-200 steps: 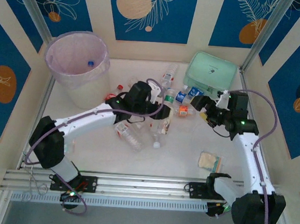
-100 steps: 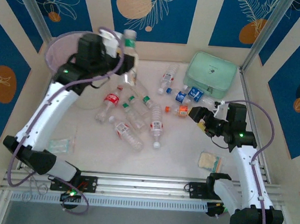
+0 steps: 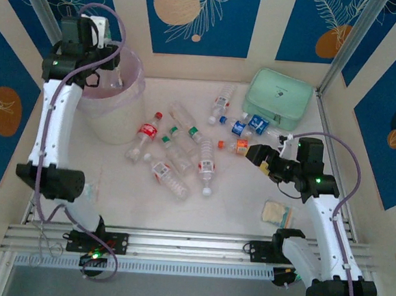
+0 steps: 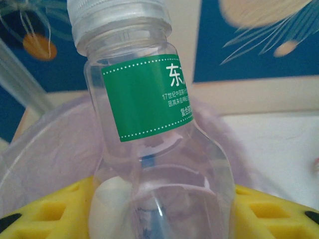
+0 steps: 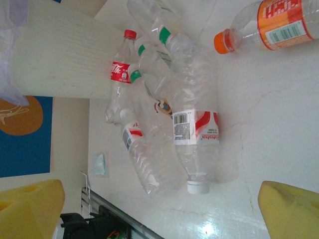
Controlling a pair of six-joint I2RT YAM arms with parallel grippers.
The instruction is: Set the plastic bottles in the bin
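The pale pink bin's opening (image 3: 124, 72) (image 4: 57, 147) is below, so I should lower the clear bottle in my left gripper straight down past the bin's rim next and let it go inside.
My left gripper (image 3: 103, 60) is raised over the pale pink bin (image 3: 111, 122) at the back left. It is shut on a clear bottle with a green label and white cap (image 4: 149, 94), held between its yellow pads (image 4: 45, 211), with the bin's rim (image 4: 45, 149) behind it. Several more plastic bottles lie mid-table: a red-capped cola bottle (image 3: 145, 133), white-capped ones (image 3: 174, 149) with green neck labels, red-and-white labelled ones, an orange-capped one (image 3: 238, 147) and blue-labelled ones (image 3: 245, 126). My right gripper (image 3: 254, 154) hovers open just right of this group, nothing between its pads (image 5: 30, 209).
A mint-green zip case (image 3: 279, 98) sits at the back right. A flat beige packet (image 3: 276, 212) lies near the right arm's base, and a small clear packet (image 3: 85, 191) near the left base. Patterned walls close in the table on three sides.
The left arm lifted a bottle from the pile and swung it back-left over the bin. The right gripper drifted slightly left toward the bottles.
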